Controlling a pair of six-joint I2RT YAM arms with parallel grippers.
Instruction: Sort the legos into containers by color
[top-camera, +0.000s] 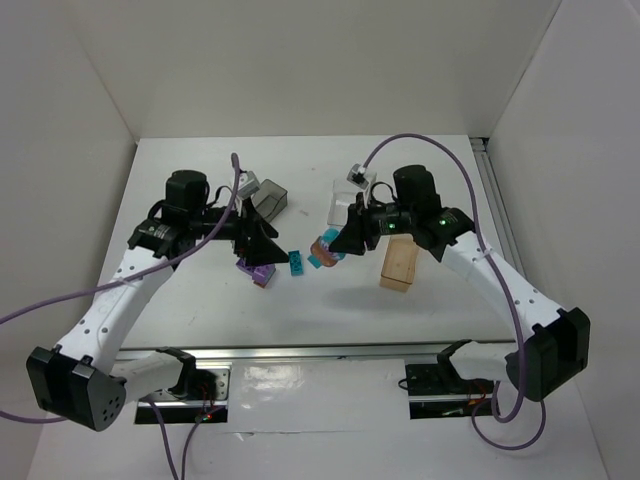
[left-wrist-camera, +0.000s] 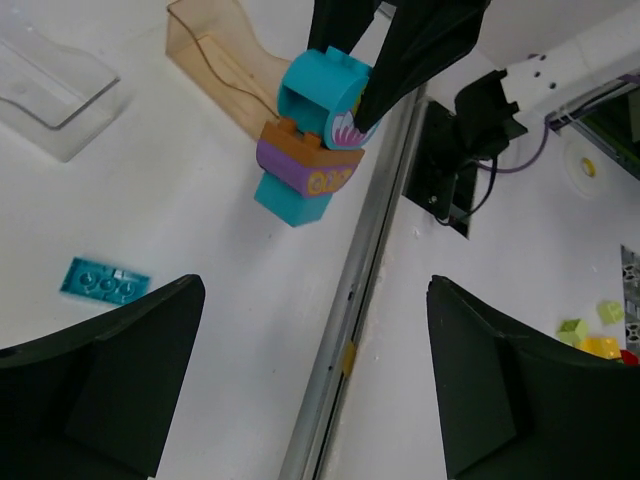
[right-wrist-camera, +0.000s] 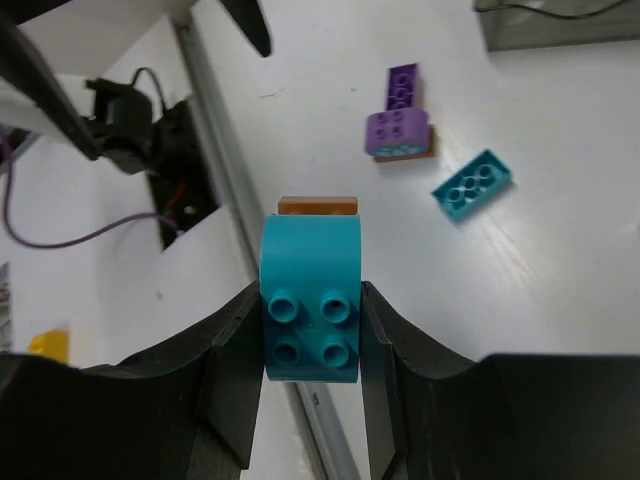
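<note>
My right gripper swings over the tan container (top-camera: 398, 265) next and tilts down to release the stack's teal brick, since that container lies below it, to the right in the top view.
My right gripper (top-camera: 343, 240) (right-wrist-camera: 311, 325) is shut on a teal brick (right-wrist-camera: 310, 300), the top of a stack that also has orange-brown and purple bricks; the stack (left-wrist-camera: 312, 150) hangs above the table. My left gripper (top-camera: 268, 244) (left-wrist-camera: 315, 385) is open and empty, facing that stack from the left. A flat teal brick (top-camera: 297, 262) (left-wrist-camera: 103, 282) (right-wrist-camera: 472, 183) lies between the grippers. A small purple stack with an orange-brown brick (top-camera: 258, 272) (right-wrist-camera: 400, 125) lies below my left gripper. The dark grey container (top-camera: 270, 200), the clear container (top-camera: 350, 205) (left-wrist-camera: 50, 80) and the tan container (top-camera: 398, 265) (left-wrist-camera: 215, 60) stand nearby.
A metal rail (top-camera: 320, 350) (left-wrist-camera: 350, 300) runs along the table's near edge, with the arm bases in front of it. White walls enclose the table on the left, back and right. Small yellow and green pieces (left-wrist-camera: 590, 335) lie off the table past the rail.
</note>
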